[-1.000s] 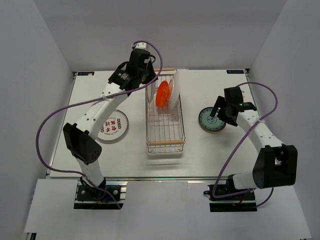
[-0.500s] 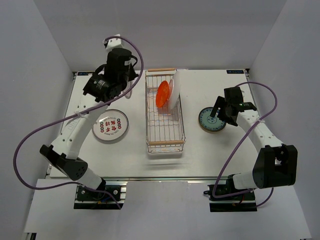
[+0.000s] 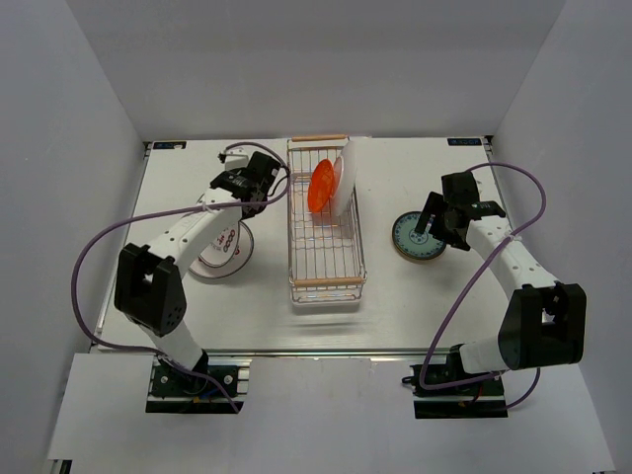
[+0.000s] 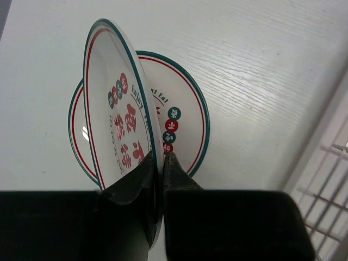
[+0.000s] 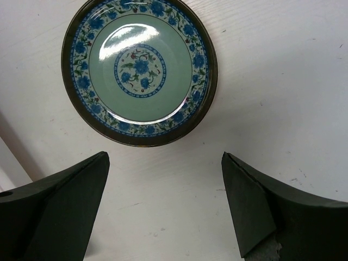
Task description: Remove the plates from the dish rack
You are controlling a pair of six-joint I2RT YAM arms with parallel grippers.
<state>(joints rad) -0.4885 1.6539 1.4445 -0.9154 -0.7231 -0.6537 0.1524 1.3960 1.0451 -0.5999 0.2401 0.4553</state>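
The white plate is still held on edge, so my left gripper should go down toward the table and lean the plate onto the matching one (image 3: 225, 256) (image 4: 164, 120).
My left gripper (image 4: 160, 157) is shut on the rim of a white plate with red marks and a teal rim (image 4: 117, 119). It holds the plate on edge just above a matching plate (image 4: 182, 122) that lies flat on the table. In the top view the left gripper (image 3: 244, 200) is left of the dish rack (image 3: 327, 281), over that flat plate (image 3: 219, 259). An orange-red plate (image 3: 320, 186) and a white plate (image 3: 345, 178) stand in the rack's far end. My right gripper (image 5: 163, 157) is open and empty, just short of the teal patterned plate (image 5: 140, 70) lying flat on the table (image 3: 418, 237).
The rack's chrome wires show at the right edge of the left wrist view (image 4: 326, 179). The rack has wooden handles at its far end (image 3: 316, 138) and near end (image 3: 327, 283). Grey walls enclose the table on three sides.
My left arm swung from the rack's far end out to the left with the white plate and came down over the flat plate. The right arm has not moved.
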